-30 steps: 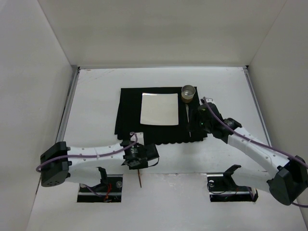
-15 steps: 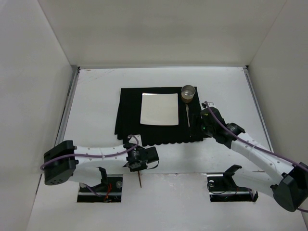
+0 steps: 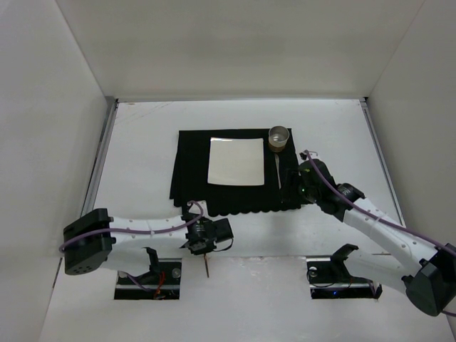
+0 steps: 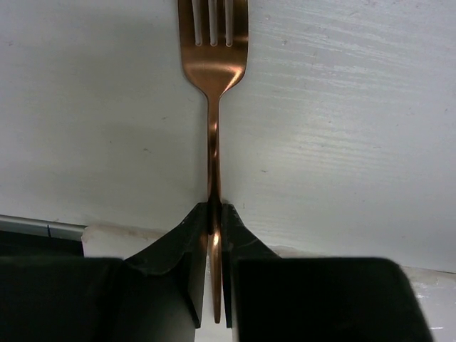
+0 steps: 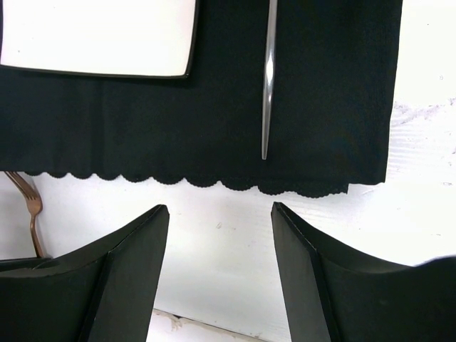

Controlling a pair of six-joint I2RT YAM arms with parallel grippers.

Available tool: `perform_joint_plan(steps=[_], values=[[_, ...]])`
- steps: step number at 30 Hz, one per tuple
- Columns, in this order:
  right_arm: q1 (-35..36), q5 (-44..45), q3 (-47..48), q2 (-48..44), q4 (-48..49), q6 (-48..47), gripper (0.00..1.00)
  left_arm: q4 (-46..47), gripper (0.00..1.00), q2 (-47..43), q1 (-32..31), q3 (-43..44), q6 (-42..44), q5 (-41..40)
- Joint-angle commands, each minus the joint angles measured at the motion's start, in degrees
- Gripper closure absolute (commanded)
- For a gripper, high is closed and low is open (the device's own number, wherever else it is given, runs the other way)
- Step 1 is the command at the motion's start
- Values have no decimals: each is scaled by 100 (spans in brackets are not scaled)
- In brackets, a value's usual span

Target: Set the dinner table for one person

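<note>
The knife already takes the other side of the plate, so my left gripper should next carry the fork (image 4: pixel 212 71) outward onto the bare part of the placemat beside the plate and let go of it.
A copper fork (image 4: pixel 212 71) lies near the front edge of the white dinner table (image 3: pixel 142 142), tines pointing away from the left wrist camera. My left gripper (image 4: pixel 216 206) is shut on its thin handle. From above, the left gripper (image 3: pixel 201 244) is just in front of the black placemat (image 3: pixel 189 167), with the fork's handle end (image 3: pixel 207 268) poking out toward the arm bases. My right gripper (image 5: pixel 219 210) hangs open and empty over bare table, just off the placemat's near right edge. A silver knife (image 5: pixel 268 78) lies on the placemat, right of the square white plate (image 3: pixel 236 161).
A small metal cup (image 3: pixel 278 137) stands at the placemat's far right corner. White walls enclose the table, and metal rails (image 3: pixel 102 157) run along its sides. In the right wrist view the fork (image 5: pixel 32 214) shows at lower left.
The left jaws have closed onto the fork's handle. The right arm has drawn back a little toward the near edge, away from the knife.
</note>
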Motion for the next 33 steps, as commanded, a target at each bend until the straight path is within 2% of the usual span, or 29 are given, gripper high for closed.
perform_joint_plan(steps=[1,5,10,16,23,28,33], values=[[35,-55,30,-96,126,37,35,-271,97,-302,22,2,37,260],[35,-81,21,-96,169,45,35,-824,98,-689,267,380,415,84],[35,-300,30,-122,292,151,35,-1098,98,-875,1302,1161,1704,-118],[192,-380,83,-184,424,248,35,-510,98,-41,2665,2093,3717,-39],[281,-371,-31,-306,416,274,34,53,97,1128,3677,2964,5441,268],[281,-380,-145,-438,372,248,34,387,96,1621,4266,3193,5768,400],[246,-389,-181,-465,372,248,34,730,96,2034,4522,3307,5733,611]])
